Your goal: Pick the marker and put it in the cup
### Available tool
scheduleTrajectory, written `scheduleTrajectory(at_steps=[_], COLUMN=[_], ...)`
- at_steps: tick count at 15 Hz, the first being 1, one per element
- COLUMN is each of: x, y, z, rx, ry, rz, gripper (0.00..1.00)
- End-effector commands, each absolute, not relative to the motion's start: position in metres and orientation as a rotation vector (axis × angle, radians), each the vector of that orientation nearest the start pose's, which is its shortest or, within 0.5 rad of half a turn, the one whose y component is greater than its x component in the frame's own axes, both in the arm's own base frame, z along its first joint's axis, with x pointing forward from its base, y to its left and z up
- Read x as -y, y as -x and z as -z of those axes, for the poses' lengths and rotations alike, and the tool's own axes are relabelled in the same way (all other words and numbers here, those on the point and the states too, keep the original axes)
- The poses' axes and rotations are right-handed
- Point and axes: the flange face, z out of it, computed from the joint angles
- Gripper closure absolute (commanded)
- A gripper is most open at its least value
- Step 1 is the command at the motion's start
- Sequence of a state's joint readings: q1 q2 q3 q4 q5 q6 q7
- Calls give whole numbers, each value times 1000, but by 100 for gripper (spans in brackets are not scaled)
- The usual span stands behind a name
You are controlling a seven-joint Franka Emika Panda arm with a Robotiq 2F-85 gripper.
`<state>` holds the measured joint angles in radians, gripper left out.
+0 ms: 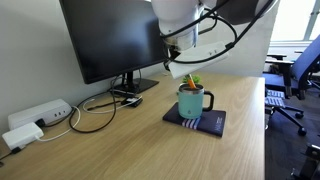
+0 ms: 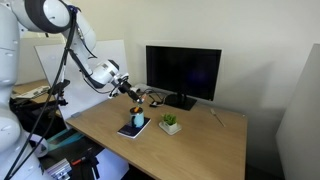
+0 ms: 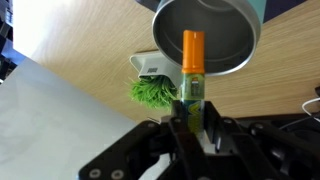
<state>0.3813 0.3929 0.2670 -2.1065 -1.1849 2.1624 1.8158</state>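
Note:
To get the orange marker inside the teal cup, my gripper needs to lower the marker's tip toward the cup's rim first, then release the marker.
My gripper (image 3: pixel 192 118) is shut on the orange marker (image 3: pixel 192 52), which sticks out past the fingertips. In the wrist view the marker's tip lies over the open mouth of the teal cup (image 3: pixel 232 55). In an exterior view the gripper (image 1: pixel 183 66) hangs just above the cup (image 1: pixel 192 104), with the marker (image 1: pixel 188 80) pointing down at its rim. In an exterior view the gripper (image 2: pixel 128 91) holds the marker (image 2: pixel 135 98) above the cup (image 2: pixel 137 121). The marker's tip is close to the rim; I cannot tell whether it is inside.
The cup stands on a dark flat book (image 1: pixel 210 123), which also shows in an exterior view (image 2: pixel 130 131). A small green plant in a white pot (image 2: pixel 170 124) stands beside it, also in the wrist view (image 3: pixel 152 92). A monitor (image 1: pixel 110 35), cables and a white power strip (image 1: pixel 40 114) are at the desk's back.

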Motion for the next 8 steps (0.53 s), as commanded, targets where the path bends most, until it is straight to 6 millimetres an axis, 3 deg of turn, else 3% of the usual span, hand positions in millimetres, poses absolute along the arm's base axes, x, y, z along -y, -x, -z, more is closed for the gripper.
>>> scheduleTrajectory(at_steps=[1, 8], x=[-305, -294], y=[-471, -477], z=[-217, -209], rx=[-522, -523], ry=[3353, 3325], rz=[1176, 1187], gripper=[94, 94])
